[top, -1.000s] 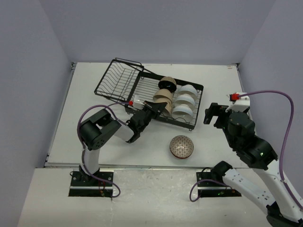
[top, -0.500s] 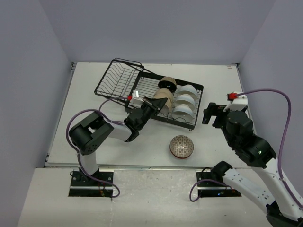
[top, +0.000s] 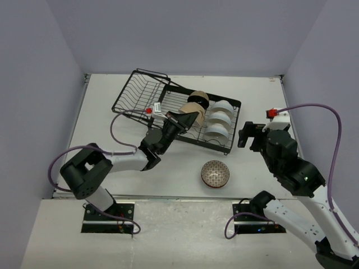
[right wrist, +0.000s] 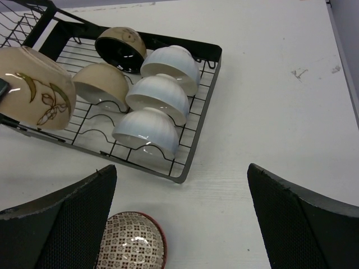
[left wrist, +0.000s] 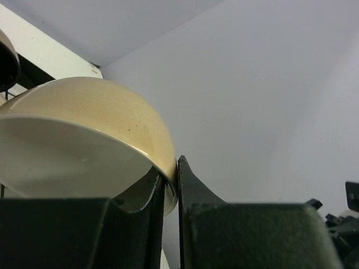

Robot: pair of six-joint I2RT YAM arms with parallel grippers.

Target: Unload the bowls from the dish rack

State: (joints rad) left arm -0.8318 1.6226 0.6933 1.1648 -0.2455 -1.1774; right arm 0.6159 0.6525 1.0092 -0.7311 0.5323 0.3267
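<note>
The bare tabletop [top: 178, 172] beside the red-rimmed bowl is below the left gripper and back from it, so the robot should draw the left gripper back, tilt it down, lower it and then release.
The black wire dish rack [top: 137, 95] stands at the back middle of the table. My left gripper [top: 180, 120] is shut on the rim of a beige bowl [top: 192, 115] with a leaf motif and holds it above the rack's near side. The left wrist view shows the rim [left wrist: 84, 129] pinched between the fingers [left wrist: 196, 196]. In the right wrist view the rack [right wrist: 202, 117] holds three white bowls [right wrist: 159, 95], a beige bowl [right wrist: 102, 84] and a black-inside bowl [right wrist: 120, 47]. My right gripper [top: 249, 134] is open and empty, right of the rack.
A brown-patterned, red-rimmed bowl [top: 215, 173] sits upright on the table in front of the rack; it also shows in the right wrist view [right wrist: 132, 244]. The rack's tilted basket section [top: 147, 84] is at the far left. Walls enclose the table.
My left arm has stretched out and lifted the beige bowl up and farther back over the rack. The right gripper has barely shifted.
</note>
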